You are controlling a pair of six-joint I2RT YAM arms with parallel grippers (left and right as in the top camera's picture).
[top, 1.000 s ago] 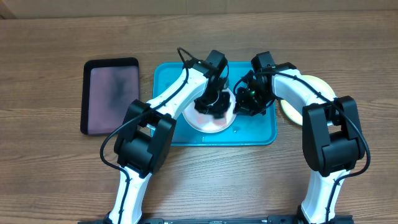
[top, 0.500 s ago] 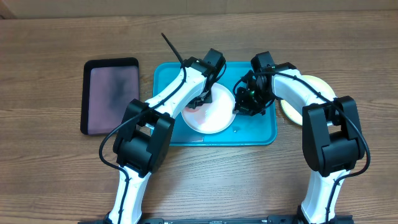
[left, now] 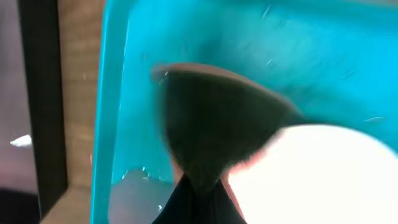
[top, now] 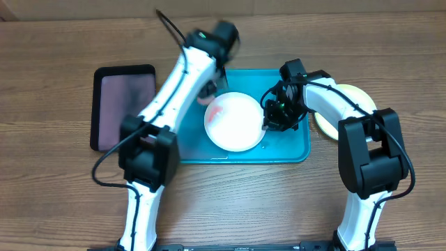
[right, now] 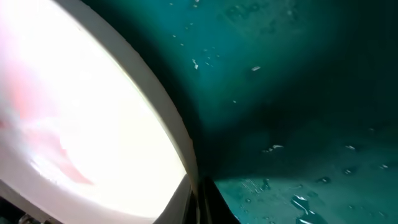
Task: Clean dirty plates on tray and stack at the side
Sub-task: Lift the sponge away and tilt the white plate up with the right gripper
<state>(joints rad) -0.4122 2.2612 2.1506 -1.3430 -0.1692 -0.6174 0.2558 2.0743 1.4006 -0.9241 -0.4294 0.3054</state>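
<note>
To the right of my right gripper in the overhead view lies the yellow-green plate, so next I lift the white plate across, lower it on top and release.
A white plate with a faint red smear at its upper left lies on the turquoise tray. My right gripper is shut on the plate's right rim, and the right wrist view shows the plate with its rim between the jaws. My left gripper is blurred over the tray's back left, beside the plate, shut on a dark scrubbing pad. A yellow-green plate lies on the table right of the tray, partly under my right arm. I cannot make out a light blue plate.
A smaller black tray lies on the wooden table left of the turquoise tray and shows at the left edge of the left wrist view. Water droplets lie on the tray floor.
My left arm has lifted the pad off the white plate and swung back and left, leaving the plate uncovered. My right gripper has kept its hold on the rim.
</note>
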